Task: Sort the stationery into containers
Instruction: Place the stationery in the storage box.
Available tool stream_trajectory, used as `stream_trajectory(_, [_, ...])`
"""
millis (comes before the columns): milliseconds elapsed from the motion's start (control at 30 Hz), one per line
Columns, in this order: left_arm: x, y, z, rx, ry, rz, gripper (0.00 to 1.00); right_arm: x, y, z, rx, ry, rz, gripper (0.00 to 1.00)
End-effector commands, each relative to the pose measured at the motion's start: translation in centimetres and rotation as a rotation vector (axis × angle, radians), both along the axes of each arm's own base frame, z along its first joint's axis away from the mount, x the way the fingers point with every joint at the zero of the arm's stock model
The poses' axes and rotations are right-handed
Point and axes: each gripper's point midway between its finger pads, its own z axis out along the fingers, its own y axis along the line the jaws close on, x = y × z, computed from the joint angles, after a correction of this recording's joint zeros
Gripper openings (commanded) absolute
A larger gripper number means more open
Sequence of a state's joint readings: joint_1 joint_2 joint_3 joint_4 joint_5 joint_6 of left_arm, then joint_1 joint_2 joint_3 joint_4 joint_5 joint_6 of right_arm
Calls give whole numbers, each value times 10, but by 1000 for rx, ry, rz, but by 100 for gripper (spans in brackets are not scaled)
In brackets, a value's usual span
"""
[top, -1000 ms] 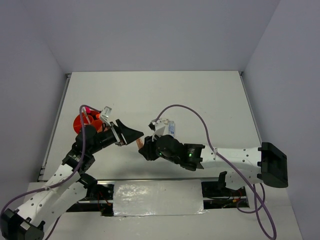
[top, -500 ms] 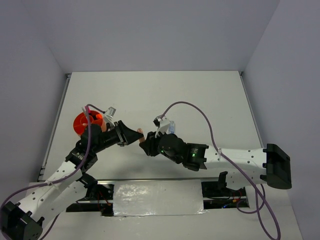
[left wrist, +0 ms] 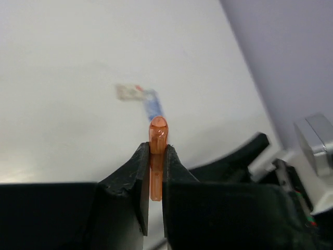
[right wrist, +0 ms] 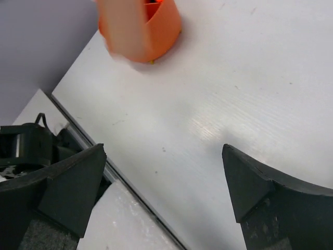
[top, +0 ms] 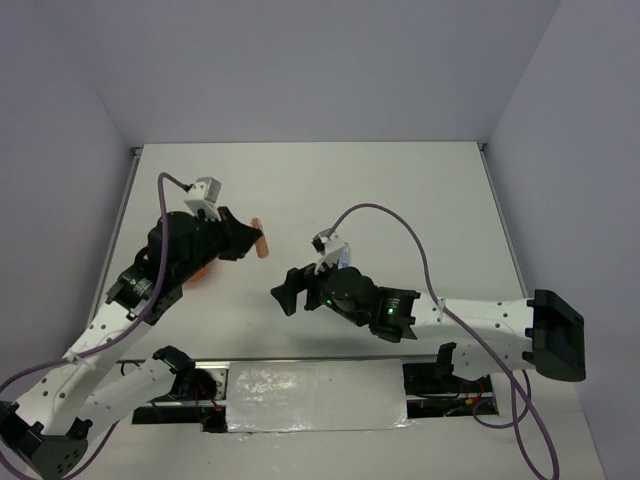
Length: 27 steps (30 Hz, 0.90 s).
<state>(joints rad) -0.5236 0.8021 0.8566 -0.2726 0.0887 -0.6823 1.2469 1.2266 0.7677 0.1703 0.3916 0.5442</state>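
My left gripper holds the slim orange piece of stationery over bare table, so next it will turn and swing to the left in the top view, over the orange tub (top: 203,268), to let go.
My left gripper (top: 248,243) is shut on a small see-through orange plastic stick (top: 261,247); in the left wrist view it sticks out past the closed fingertips of that gripper (left wrist: 154,150), above the table. The orange tub (right wrist: 143,26) appears blurred at the top of the right wrist view. From above, only a sliver of the tub (top: 203,268) shows under the left arm. My right gripper (top: 285,293) hangs wide open over bare table, nothing between its fingers (right wrist: 78,177).
A small blurred white and blue thing (left wrist: 148,101) shows beyond the plastic stick in the left wrist view. The table's near edge and metal rail (right wrist: 78,133) run under the right gripper. Grey walls enclose the white table (top: 400,190).
The plastic stick passed from the right gripper to the left one. The left gripper closed on it and drew back up and left; the right gripper opened and stayed near the table's middle.
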Motion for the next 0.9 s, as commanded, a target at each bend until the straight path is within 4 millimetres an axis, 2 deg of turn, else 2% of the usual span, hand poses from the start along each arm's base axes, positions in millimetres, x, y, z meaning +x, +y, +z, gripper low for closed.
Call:
stream_trajectory(0, [21,80,-21,454,-37,259,0,16,-30,-2,51,-13,-71,100])
stream_trajectory(33, [27,102,-24,559,-50,344,0,17,-36,-4,56,-13,-75,100])
stream_trajectory(100, [31,119,-35,770,-92,306,0,20,-50,0,74,-27,-96,100])
stream_trajectory(133, [33,133,-41,846,-88,346,0,22,-58,-7,63,-25,-111,100])
stream_trajectory(200, [37,149,-46,971,-105,374,0,21,-68,-7,58,-34,-115,100])
stream_trajectory(300, [43,159,-56,1143,-158,310,0,21,-80,-7,40,-47,-128,100])
stream_trajectory(333, [48,163,-52,1159,-176,338,0,20,-82,-9,30,-47,-126,100])
stream_trajectory(500, [61,175,-70,1282,-166,280,0,16,-96,-11,30,-61,-131,100])
stream_trajectory(567, [66,182,-71,1320,-167,325,0,15,-100,-10,41,-65,-136,100])
stream_trajectory(767, [80,190,-88,1284,-123,366,0,11,-103,-8,56,-64,-125,100])
stream_trajectory(867, [82,186,-94,1264,-121,353,14,10,-104,-6,54,-65,-120,100])
